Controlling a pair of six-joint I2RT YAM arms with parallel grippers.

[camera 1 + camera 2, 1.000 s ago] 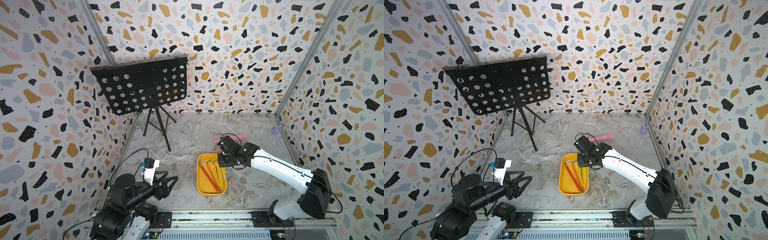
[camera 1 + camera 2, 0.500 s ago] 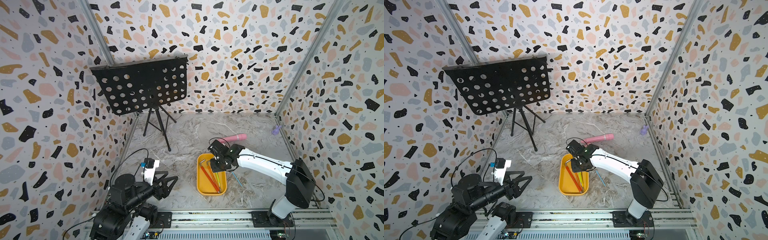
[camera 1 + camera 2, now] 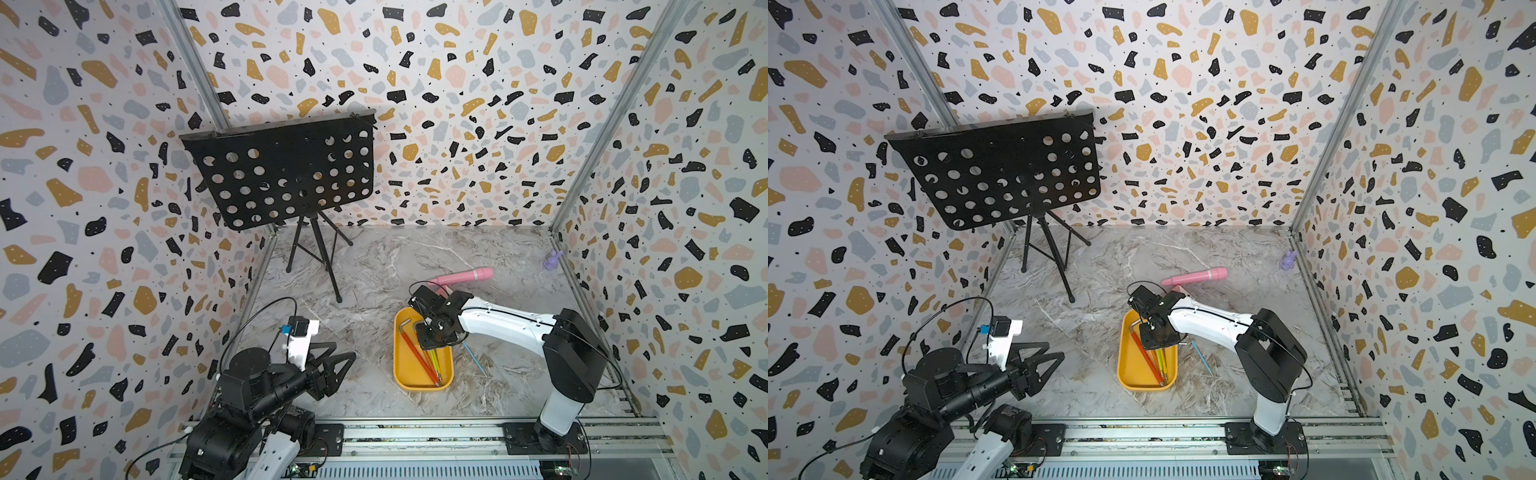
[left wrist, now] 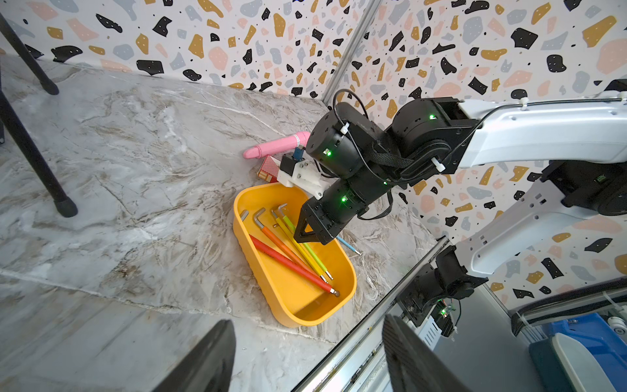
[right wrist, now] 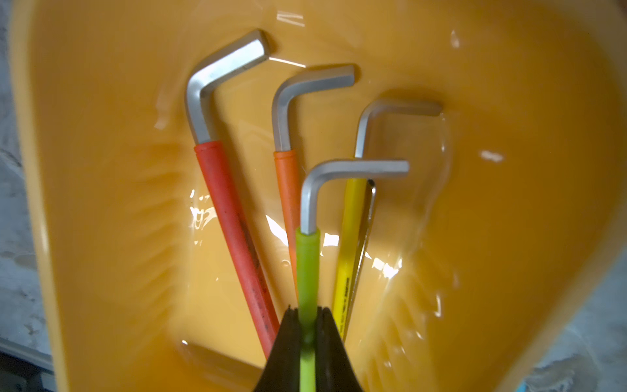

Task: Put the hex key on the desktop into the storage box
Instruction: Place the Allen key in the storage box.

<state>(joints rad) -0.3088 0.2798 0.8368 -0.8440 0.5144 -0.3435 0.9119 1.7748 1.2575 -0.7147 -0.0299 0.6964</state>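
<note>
The right gripper lowers slightly next and releases the green-sleeved hex key, since the gap between the orange and yellow keys lies just below the gripper.
The yellow-orange storage box lies on the marble desktop. My right gripper hangs low over its far end, shut on a green-sleeved hex key just above the box floor. Red, orange and yellow hex keys lie inside. A thin blue one rests on the desktop right of the box. My left gripper stays open and empty at the near left.
A black music stand on a tripod stands at the back left. Just behind the box lie a pink cylinder and a small red box. A purple figure sits by the right wall. A metal rail runs along the front.
My right gripper has swung left from the box's right rim to over its inside and come lower, still holding the green hex key. The left arm has not moved.
</note>
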